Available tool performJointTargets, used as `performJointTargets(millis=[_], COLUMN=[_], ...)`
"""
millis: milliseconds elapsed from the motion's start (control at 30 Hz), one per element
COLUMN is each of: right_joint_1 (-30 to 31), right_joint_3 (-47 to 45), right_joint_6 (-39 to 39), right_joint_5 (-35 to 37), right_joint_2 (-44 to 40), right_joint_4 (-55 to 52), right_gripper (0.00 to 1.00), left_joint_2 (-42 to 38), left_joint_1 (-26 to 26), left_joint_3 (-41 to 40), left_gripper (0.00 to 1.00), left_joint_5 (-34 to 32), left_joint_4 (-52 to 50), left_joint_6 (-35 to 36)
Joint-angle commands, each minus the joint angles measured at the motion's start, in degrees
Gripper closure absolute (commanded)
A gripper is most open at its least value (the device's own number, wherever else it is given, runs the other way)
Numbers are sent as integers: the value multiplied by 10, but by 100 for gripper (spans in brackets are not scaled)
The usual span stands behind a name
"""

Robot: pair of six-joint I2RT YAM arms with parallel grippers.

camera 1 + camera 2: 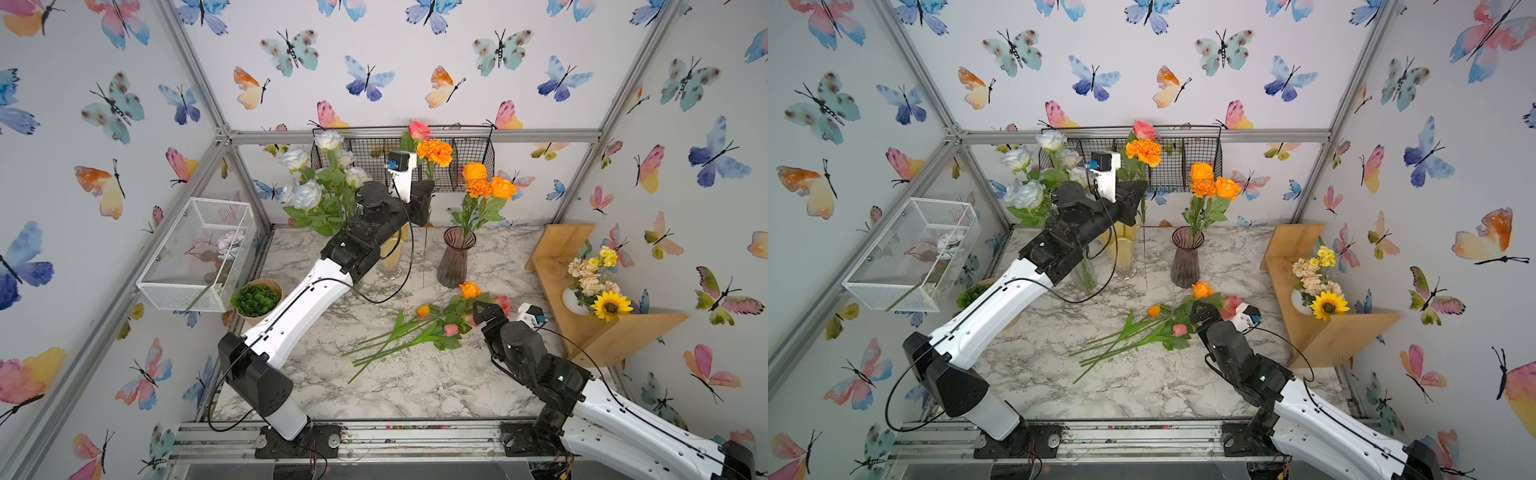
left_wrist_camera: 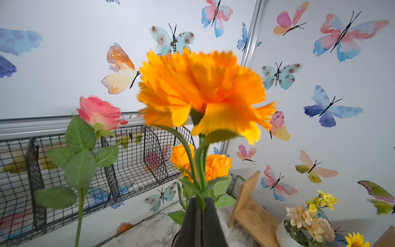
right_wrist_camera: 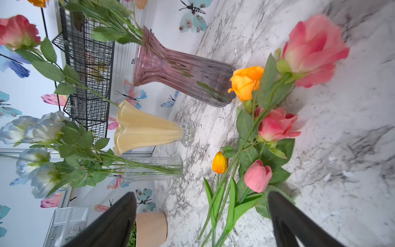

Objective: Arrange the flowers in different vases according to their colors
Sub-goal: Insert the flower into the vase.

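Observation:
The left gripper next needs to lift, move over the purple vase's opening [image 1: 459,235] and lower to let go of the orange marigold's stem, since that opening sits below the gripper, toward the shelf.
My left gripper [image 1: 424,195] [image 2: 201,201] is shut on the stem of an orange marigold [image 1: 434,151] [image 2: 201,92], held high between the yellow vase [image 1: 390,257] and the purple vase [image 1: 455,259]. A pink rose [image 1: 419,129] stands in the yellow vase, and orange flowers [image 1: 482,183] stand in the purple one. White roses [image 1: 307,193] fill the clear glass vase [image 1: 1084,274]. A pile lies on the marble: orange rose [image 1: 469,289], orange tulip [image 1: 423,311], pink tulip bud [image 3: 257,176] and pink roses [image 3: 275,125]. My right gripper [image 1: 488,316] [image 3: 202,201] is open just above their stems.
A white wire basket [image 1: 195,253] hangs on the left wall and a black wire basket [image 1: 457,162] on the back wall. A succulent in a tan pot [image 1: 255,299] stands front left. The wooden shelf [image 1: 582,332] at right carries a sunflower bouquet [image 1: 598,286].

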Motion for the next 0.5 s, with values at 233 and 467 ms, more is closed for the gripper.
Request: performJointTargets(millis=[233, 467], right_joint_1=[1, 1], right_joint_3=[19, 12], right_joint_6=[-66, -81], right_joint_5=[38, 40], right_joint_2=[4, 11], right_joint_4=[-29, -10], right_gripper=[2, 2], left_joint_2=[143, 207], left_joint_1=[-11, -4], left_joint_3=[171, 242], left_gripper=[100, 100], left_joint_5=[19, 22], left_joint_4=[132, 137], left_joint_6=[21, 40])
